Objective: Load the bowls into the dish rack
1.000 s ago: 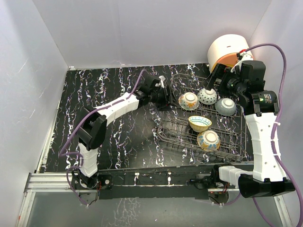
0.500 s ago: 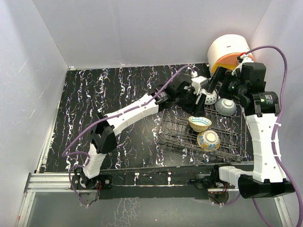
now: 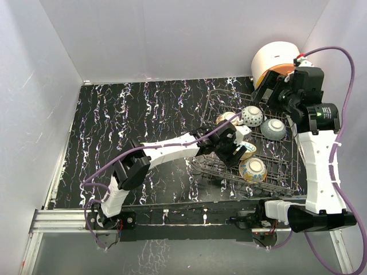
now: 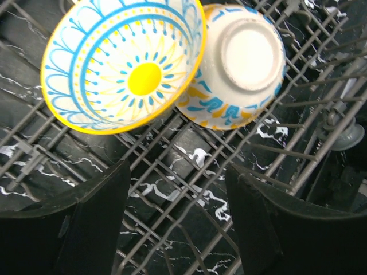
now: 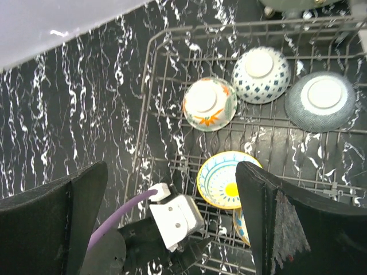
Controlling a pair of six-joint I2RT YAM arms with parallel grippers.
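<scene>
The yellow bowl alone lies open side up. My left gripper goes toward the right in the top view next, onto the yellow bowl's rim by the overturned yellow-and-blue bowl (image 4: 187, 86).
The dish rack (image 3: 287, 182) sits at the right of the black marbled table. It holds an orange floral bowl (image 3: 227, 118), a blue dotted bowl (image 3: 252, 116) and a grey bowl (image 3: 274, 129), all foot up. A yellow bowl (image 3: 249, 150) lies partly under my left gripper (image 3: 232, 151), beside a yellow-and-blue bowl (image 3: 253, 169). In the left wrist view my left gripper (image 4: 179, 212) is open just above the rack wires (image 4: 172, 129), close to the yellow bowl (image 4: 123, 63) and the overturned bowl (image 4: 241, 60). My right gripper (image 5: 172, 220) hangs open high over the rack (image 5: 150, 74).
A round white-and-orange appliance (image 3: 276, 60) stands behind the rack's far right corner. White walls close in the table on the left, back and right. The left arm (image 3: 172, 150) stretches across the table's middle to the rack.
My left gripper swung from the rack's far left, past the orange floral bowl, toward me to the yellow bowl, its jaws a little wider. The right gripper lifted slightly.
</scene>
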